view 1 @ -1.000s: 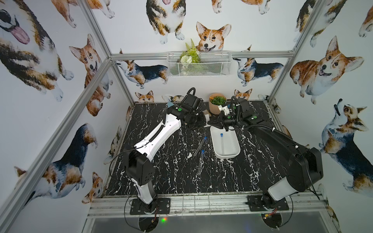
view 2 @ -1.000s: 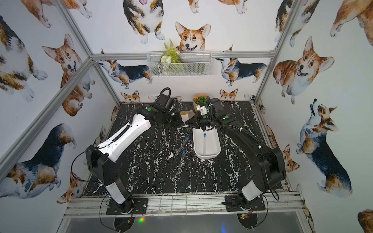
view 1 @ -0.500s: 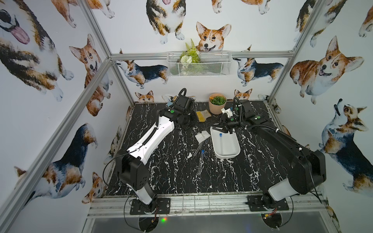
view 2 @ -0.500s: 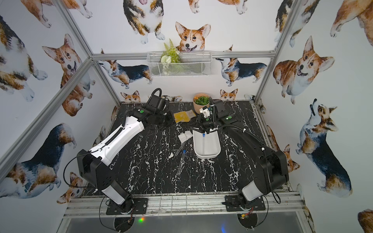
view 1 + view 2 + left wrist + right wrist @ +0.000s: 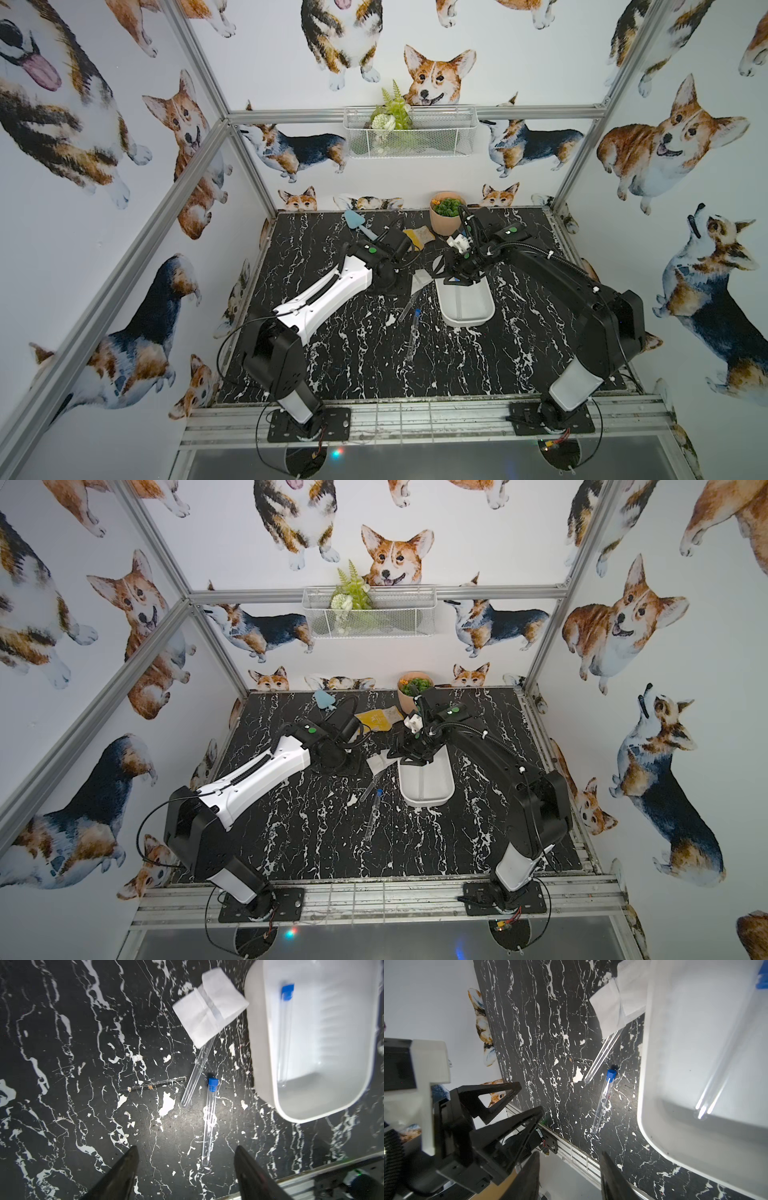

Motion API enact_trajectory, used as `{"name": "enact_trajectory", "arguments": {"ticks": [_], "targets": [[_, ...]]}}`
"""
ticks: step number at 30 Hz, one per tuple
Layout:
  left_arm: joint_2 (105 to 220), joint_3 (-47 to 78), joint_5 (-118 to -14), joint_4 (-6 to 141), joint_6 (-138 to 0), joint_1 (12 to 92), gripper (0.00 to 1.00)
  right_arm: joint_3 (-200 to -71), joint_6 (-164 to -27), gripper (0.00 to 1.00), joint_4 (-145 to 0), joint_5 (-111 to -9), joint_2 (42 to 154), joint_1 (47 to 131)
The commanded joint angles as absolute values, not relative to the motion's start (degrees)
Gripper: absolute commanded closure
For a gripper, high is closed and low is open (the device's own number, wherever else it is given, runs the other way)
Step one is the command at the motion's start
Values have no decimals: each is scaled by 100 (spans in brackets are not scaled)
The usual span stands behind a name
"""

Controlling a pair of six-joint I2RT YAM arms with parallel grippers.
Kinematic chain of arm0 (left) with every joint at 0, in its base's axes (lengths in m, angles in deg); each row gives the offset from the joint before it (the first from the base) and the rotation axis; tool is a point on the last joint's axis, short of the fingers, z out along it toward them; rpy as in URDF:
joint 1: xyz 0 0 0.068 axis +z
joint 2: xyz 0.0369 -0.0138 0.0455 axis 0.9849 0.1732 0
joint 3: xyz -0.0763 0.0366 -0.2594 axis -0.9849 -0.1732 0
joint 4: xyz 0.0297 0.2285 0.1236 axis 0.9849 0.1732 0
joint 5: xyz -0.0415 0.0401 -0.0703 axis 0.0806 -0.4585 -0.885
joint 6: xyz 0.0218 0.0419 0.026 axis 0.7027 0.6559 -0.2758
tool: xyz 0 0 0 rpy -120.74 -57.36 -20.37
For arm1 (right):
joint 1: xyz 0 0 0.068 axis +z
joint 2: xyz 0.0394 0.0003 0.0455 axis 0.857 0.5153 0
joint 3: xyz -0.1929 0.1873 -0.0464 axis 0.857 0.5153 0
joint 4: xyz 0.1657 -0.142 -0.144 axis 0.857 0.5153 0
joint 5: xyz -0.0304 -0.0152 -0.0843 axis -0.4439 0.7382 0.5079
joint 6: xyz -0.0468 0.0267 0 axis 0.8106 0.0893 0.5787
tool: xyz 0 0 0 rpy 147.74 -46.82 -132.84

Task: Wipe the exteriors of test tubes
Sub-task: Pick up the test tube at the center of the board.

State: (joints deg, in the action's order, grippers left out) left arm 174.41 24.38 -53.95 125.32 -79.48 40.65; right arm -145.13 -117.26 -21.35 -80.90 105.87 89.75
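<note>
My left gripper comes down open toward the table onto the clear test tube's middle [image 5: 412, 336] [image 5: 208, 1123] next, since its blue cap and body lie free of the cloth.
Three clear test tubes with blue caps show in the left wrist view. One test tube [image 5: 285, 1039] lies inside the white tray [image 5: 259, 1047]. A second tube [image 5: 209, 1124] lies on the black marble table. The third tube [image 5: 194, 1078] has its capped end under a folded white cloth [image 5: 209, 1009] beside the tray. My left gripper [image 5: 186, 1153] hangs open above the table, holding nothing. My right gripper [image 5: 571, 1154] is open and empty over the tray's far end [image 5: 457, 279]. In both top views the loose tubes [image 5: 414, 330] [image 5: 374, 812] lie left of the tray.
A yellow glove [image 5: 419, 239], a terracotta pot with greenery [image 5: 445, 212] and a light-blue trowel [image 5: 356, 221] sit at the back of the table. A wire basket [image 5: 409, 133] hangs on the back wall. An aluminium rail [image 5: 415, 409] runs along the front edge.
Both grippers, close together a second ago, have separated and opened. The white cloth now lies on the table beside the tray. The left arm swung left, then came forward over the loose tubes.
</note>
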Motion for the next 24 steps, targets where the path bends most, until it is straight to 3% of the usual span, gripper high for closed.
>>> {"name": "enact_trajectory", "arguments": {"ticks": [1, 10, 16, 24], "targets": [[17847, 2287, -5137, 12065, -7479, 3820, 26, -14377, -11539, 51, -1776, -7909, 10439, 8983], [18580, 2301, -5198, 11697, -7470, 3360, 45, -14131, -11249, 50, -1352, -7743, 10189, 8983], [18806, 2147, -5289, 11795, -7881, 2800, 49, -14114, -11031, 49, -1091, -7632, 10138, 8931], [18967, 1876, -5157, 11790, -8268, 2671, 53, -13775, -11007, 49, -1043, -7622, 9888, 8888]]}}
